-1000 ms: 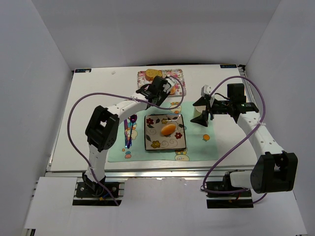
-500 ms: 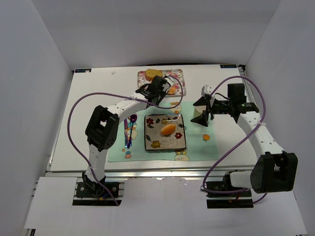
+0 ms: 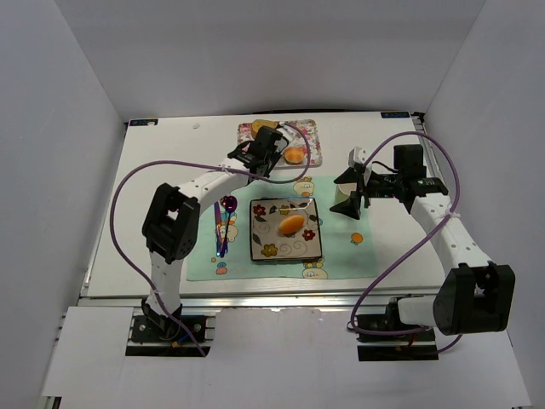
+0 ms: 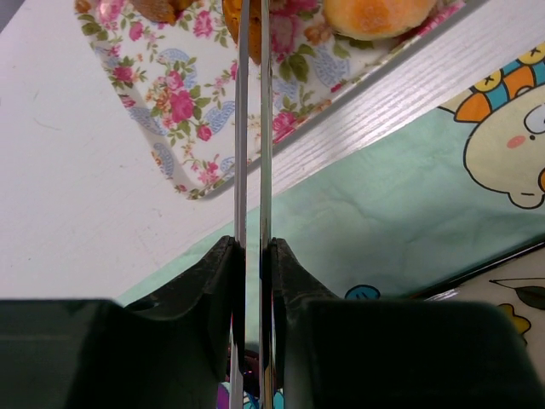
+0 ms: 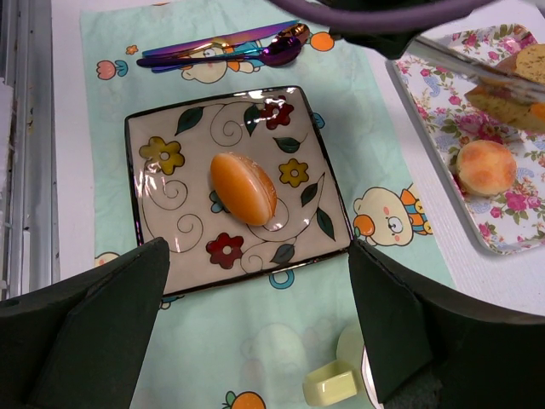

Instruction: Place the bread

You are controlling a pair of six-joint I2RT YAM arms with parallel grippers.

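Observation:
I next need to move my left gripper back over the plate [image 3: 266, 247], across and down, and release the tongs, as bare tabletop past the cutlery lies left in the top view.
My left gripper [image 3: 265, 146] [image 4: 252, 243] is shut on a pair of metal tongs [image 4: 252, 128] [image 5: 477, 72]. Their two blades stand almost together and reach over the floral tray [image 3: 308, 135] [image 4: 179, 102]. The blade tips pinch a golden-brown croissant [image 4: 230, 10] [image 5: 521, 95] at the frame's top edge. A round bun [image 3: 295, 154] [image 4: 375, 13] [image 5: 485, 166] lies on the tray beside them. An orange bun [image 3: 291, 224] [image 5: 243, 187] sits on the flowered square plate [image 3: 266, 247] [image 5: 162, 213]. My right gripper [image 3: 351, 194] [image 5: 255, 256] hangs open and empty to the right of the plate.
The plate rests on a pale green cartoon placemat [image 3: 341, 256] [image 5: 255, 341]. Iridescent purple cutlery [image 3: 223, 223] [image 5: 221, 47] lies left of the plate. A small yellow-green cup [image 5: 336, 375] stands on the mat below my right gripper. White walls close in the table.
My left gripper has shifted left and back over the tray, uncovering the round bun, and the tongs' blades have squeezed closer together. The right arm has not moved.

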